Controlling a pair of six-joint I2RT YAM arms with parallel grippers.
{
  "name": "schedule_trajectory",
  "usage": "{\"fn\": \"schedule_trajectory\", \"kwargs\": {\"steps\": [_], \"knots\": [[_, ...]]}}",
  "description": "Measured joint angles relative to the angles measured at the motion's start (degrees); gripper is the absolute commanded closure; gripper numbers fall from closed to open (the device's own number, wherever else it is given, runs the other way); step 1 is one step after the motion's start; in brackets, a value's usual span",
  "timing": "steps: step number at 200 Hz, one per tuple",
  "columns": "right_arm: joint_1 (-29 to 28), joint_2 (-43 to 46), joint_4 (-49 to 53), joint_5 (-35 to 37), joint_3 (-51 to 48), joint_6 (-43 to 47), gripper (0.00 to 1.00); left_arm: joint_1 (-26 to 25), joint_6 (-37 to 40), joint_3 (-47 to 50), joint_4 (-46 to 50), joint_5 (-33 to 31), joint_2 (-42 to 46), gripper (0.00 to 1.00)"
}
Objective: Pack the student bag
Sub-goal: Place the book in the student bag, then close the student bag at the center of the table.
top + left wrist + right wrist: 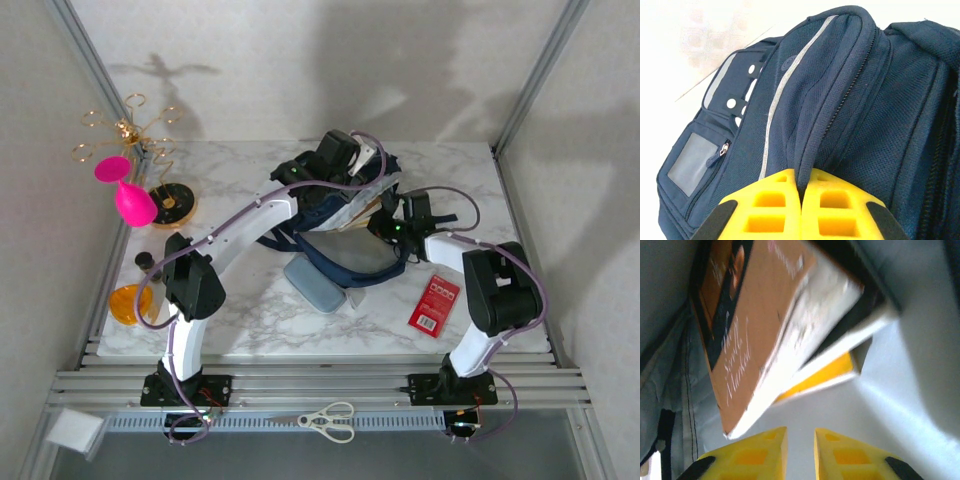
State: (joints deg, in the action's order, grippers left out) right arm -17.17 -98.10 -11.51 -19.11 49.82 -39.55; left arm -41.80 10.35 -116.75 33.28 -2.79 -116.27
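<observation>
The bag's opening is below and back, so my left gripper will next move back and down toward it and then let go of the bag's navy fold.
The navy student bag (345, 270) lies in the middle of the table, its mouth held open. My left gripper (345, 150) is at the bag's far side. In the left wrist view it (801, 192) is shut on a fold of the bag's navy fabric (840, 100) next to a zip. My right gripper (385, 225) is at the bag's mouth. Its yellow fingers (800, 430) stand slightly open with nothing between them, inside the pale lining (900, 390). Just beyond them lie a brown book (755, 325) and a yellow-and-white book (825, 375).
A grey-blue pencil case (313, 285) lies in front of the bag, a red card pack (434, 304) to its right. A pink cup (130, 198), a gold wire stand (150, 150) and an orange disc (130, 303) sit at the left. Scissors (328, 420) lie on the rail.
</observation>
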Motion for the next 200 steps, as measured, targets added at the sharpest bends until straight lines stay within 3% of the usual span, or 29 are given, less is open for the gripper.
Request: {"fn": "schedule_trajectory", "kwargs": {"steps": [67,106,147,200], "knots": [[-6.71,-9.79,-8.13,2.19,2.86,-5.49,0.90,-0.09,-3.10,0.42,-1.29,0.63,0.09,1.00],[-7.43,-10.49,-10.05,2.25,3.50,-6.21,0.84,-0.09,-6.03,0.50,-1.40,0.59,0.09,1.00],[-5.92,2.21,-3.41,3.04,0.11,-2.32,0.74,-0.11,-8.63,2.49,-2.95,0.52,0.22,1.00],[3.28,21.88,12.33,6.10,-3.26,2.32,0.65,-1.18,-15.47,8.61,-8.48,1.42,0.92,1.00]]}}
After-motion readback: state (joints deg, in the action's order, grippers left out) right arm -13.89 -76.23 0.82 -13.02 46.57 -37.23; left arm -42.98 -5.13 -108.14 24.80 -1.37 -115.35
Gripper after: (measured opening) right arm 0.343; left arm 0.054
